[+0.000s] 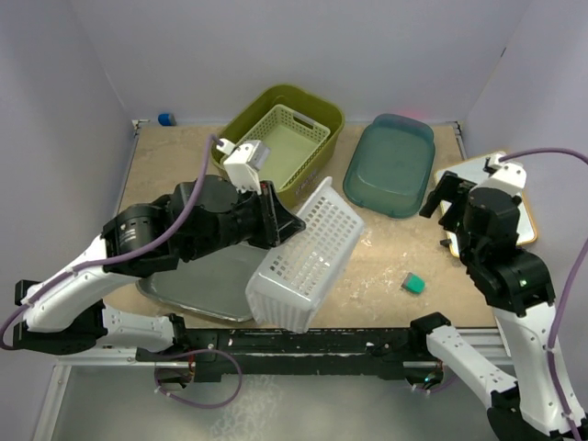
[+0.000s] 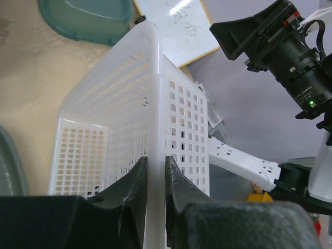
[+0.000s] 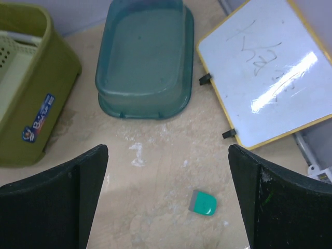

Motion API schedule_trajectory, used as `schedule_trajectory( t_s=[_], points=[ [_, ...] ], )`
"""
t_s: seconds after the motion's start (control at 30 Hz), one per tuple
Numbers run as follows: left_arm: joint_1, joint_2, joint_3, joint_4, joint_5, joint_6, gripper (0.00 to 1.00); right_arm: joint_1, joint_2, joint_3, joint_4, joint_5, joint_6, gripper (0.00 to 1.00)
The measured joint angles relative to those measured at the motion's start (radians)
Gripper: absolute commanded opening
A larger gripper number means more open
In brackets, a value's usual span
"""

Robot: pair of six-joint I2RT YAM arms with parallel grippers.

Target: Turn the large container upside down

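Next, my left gripper lowers the basket toward the empty table between the grey tray and green eraser and tips the basket with its opening down.
A white perforated basket hangs tilted on its side over the table's front middle, its lower corner near the front edge. My left gripper is shut on its rim. In the left wrist view the two dark fingers clamp the white rim wall of the basket between them. My right gripper is open and empty, hovering at the right over bare table; in the right wrist view its gripper has wide-apart jaws with a small green eraser on the table between them.
An olive bin with a pale yellow basket inside stands at the back. A teal tub lies upside down to the right of the olive bin. A whiteboard lies far right. A grey tray lies under the left arm.
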Motion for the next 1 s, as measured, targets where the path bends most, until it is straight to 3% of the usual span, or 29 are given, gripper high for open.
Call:
schedule_trajectory(
  t_s=[0.4, 0.7, 1.0],
  points=[
    [0.039, 0.063, -0.303, 0.5, 0.256, -0.056, 0.0, 0.0, -0.025, 0.214, -0.011, 0.143, -0.083, 1.0],
    [0.29, 0.074, -0.613, 0.891, 0.468, -0.274, 0.0, -0.005, -0.07, 0.242, -0.016, 0.156, -0.097, 1.0],
    [0.442, 0.075, -0.769, 1.044, 0.561, -0.332, 0.0, -0.005, -0.072, 0.242, -0.063, 0.154, -0.096, 1.0]
  ],
)
